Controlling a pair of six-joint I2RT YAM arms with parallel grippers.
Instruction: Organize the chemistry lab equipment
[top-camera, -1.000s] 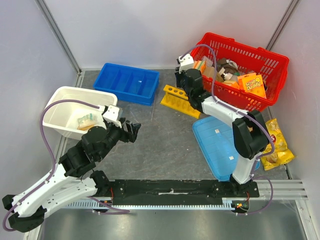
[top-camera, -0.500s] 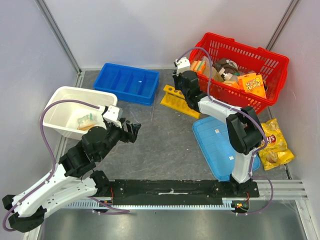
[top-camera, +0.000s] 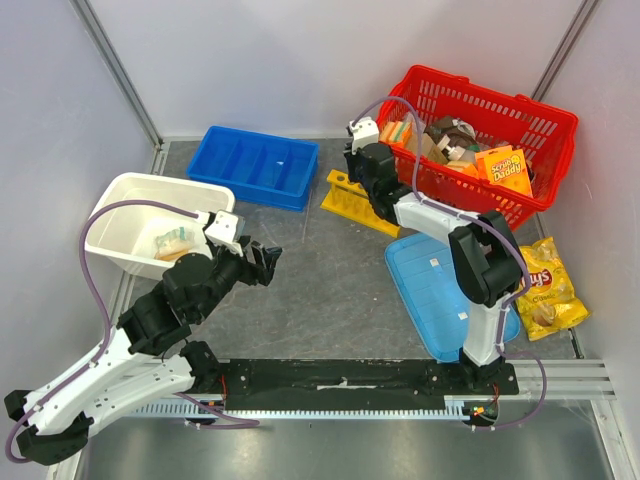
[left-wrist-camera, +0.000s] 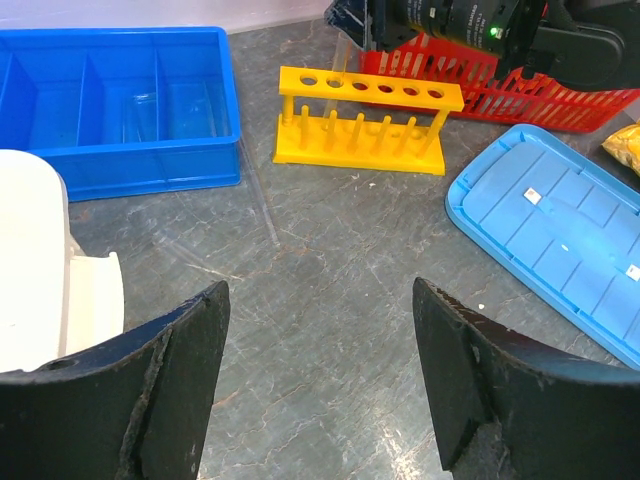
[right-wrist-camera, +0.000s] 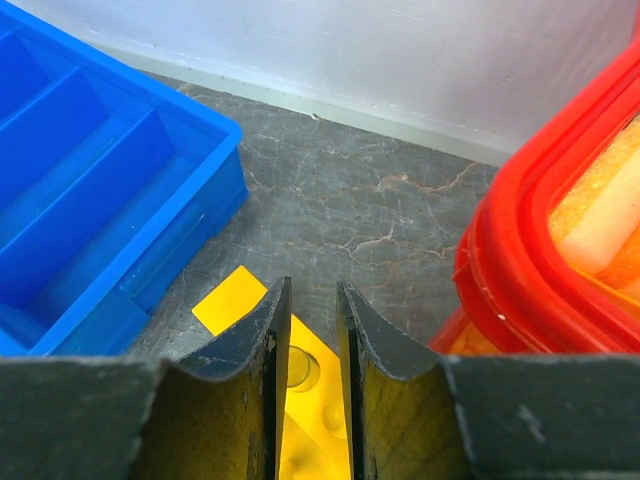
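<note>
Next, my left gripper moves outward and down, toward the right in the top view, onto the clear tube's near end, since it lies clear of the blue bin.
The yellow test-tube rack (top-camera: 358, 205) stands between the blue bin and the red basket; it also shows in the left wrist view (left-wrist-camera: 360, 120). My right gripper (top-camera: 352, 178) hangs over the rack's left end, its fingers (right-wrist-camera: 313, 285) close together on a thin clear tube (right-wrist-camera: 303, 366) that points down at a hole; the tube also shows in the left wrist view (left-wrist-camera: 343, 55). Two more clear tubes (left-wrist-camera: 262, 205) lie on the table. A small clear bag (top-camera: 170, 240) lies in the white tub. My left gripper (top-camera: 262, 262) is open and empty over the table (left-wrist-camera: 320, 285).
A blue divided bin (top-camera: 255, 165) sits at the back left and a white tub (top-camera: 130, 190) at the left. A red basket (top-camera: 480, 95) of sponge packs stands at the back right. A blue lid (top-camera: 435, 290) and a yellow chip bag (top-camera: 545, 290) lie at the right.
My right gripper has moved down over the rack's left end. The left arm has not moved.
</note>
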